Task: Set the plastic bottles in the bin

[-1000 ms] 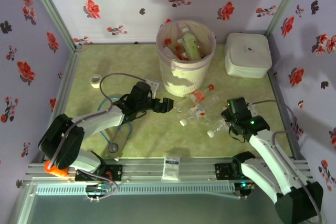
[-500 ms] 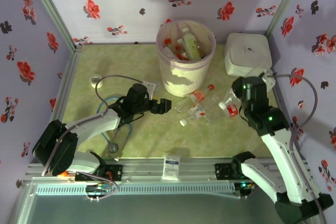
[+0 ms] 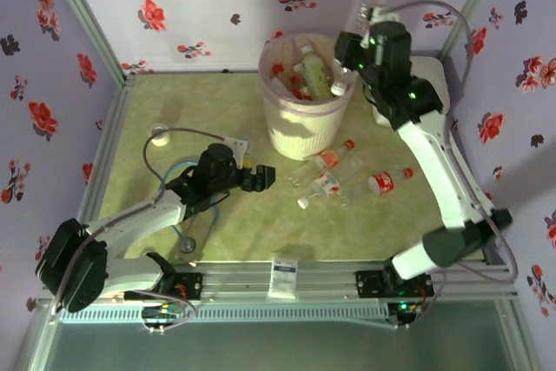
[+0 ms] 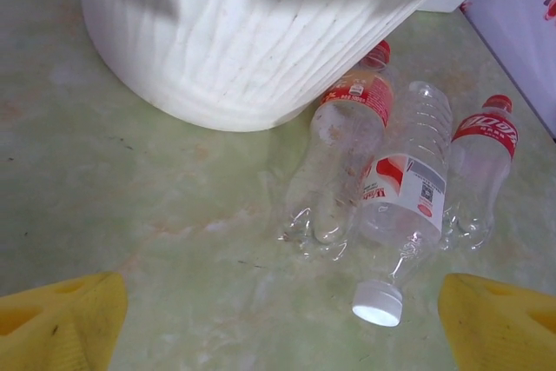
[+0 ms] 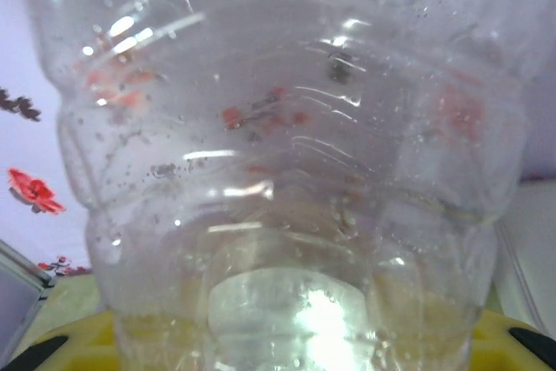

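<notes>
My right gripper moves sideways and down over the bin's opening (image 3: pixel 314 71) next to release the clear bottle, since that opening lies beside and below the gripper.
The bin (image 3: pixel 300 123) stands at the back middle with several plastic bottles inside. My right gripper (image 3: pixel 365 28) is raised beside the bin's right rim, shut on a clear bottle (image 3: pixel 371 2). In the right wrist view that bottle (image 5: pixel 278 171) sits neck-down in front of my right gripper (image 5: pixel 287 341). Three bottles lie on the floor in front of the bin: a red-capped one (image 3: pixel 332 158) (image 4: pixel 343 149), a white-capped one (image 3: pixel 320 188) (image 4: pixel 404 184) and another red-capped one (image 3: pixel 388 182) (image 4: pixel 482 158). My left gripper (image 3: pixel 265 178) (image 4: pixel 278 327) is open, low, just left of them.
A white lidded box (image 3: pixel 421 97) stands right of the bin, partly behind the right arm. A tape roll (image 3: pixel 159 135) and a blue looped cable (image 3: pixel 185 234) lie at the left. A blue-and-white packet (image 3: pixel 283 272) rests on the front rail. Flowered walls close in three sides.
My right arm has risen from the floor at the right, carrying the clear bottle up and back to the bin's right rim. The left gripper has drawn back slightly to the left.
</notes>
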Controlling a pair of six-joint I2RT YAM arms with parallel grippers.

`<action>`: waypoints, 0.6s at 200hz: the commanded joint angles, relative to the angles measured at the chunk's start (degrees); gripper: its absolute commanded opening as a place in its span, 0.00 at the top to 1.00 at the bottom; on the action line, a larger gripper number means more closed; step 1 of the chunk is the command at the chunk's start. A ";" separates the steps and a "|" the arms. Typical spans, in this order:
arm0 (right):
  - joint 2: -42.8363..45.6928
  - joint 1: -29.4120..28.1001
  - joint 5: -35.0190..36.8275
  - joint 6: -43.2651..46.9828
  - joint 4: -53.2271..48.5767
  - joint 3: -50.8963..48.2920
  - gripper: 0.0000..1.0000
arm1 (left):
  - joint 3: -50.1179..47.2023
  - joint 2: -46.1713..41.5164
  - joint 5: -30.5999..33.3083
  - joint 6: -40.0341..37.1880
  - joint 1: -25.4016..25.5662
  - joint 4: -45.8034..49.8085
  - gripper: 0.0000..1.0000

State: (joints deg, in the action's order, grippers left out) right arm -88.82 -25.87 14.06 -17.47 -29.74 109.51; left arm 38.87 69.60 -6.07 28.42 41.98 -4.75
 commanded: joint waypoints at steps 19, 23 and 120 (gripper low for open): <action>-16.89 -0.85 -2.60 11.80 -14.23 19.88 0.56 | -0.33 -1.80 2.02 -0.12 -0.40 2.09 0.07; -18.23 -0.91 -2.76 12.20 -15.01 21.28 0.55 | -0.37 -1.96 2.02 -0.12 -0.36 2.20 0.07; -30.11 -0.28 -0.07 12.63 -27.56 24.68 0.50 | -3.15 -7.23 4.74 0.31 -0.40 4.77 0.07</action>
State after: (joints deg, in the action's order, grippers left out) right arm -117.89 -26.68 12.93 -3.42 -51.66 133.43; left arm 36.23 62.65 -2.85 28.42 41.98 -1.13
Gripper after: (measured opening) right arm 0.500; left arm 0.930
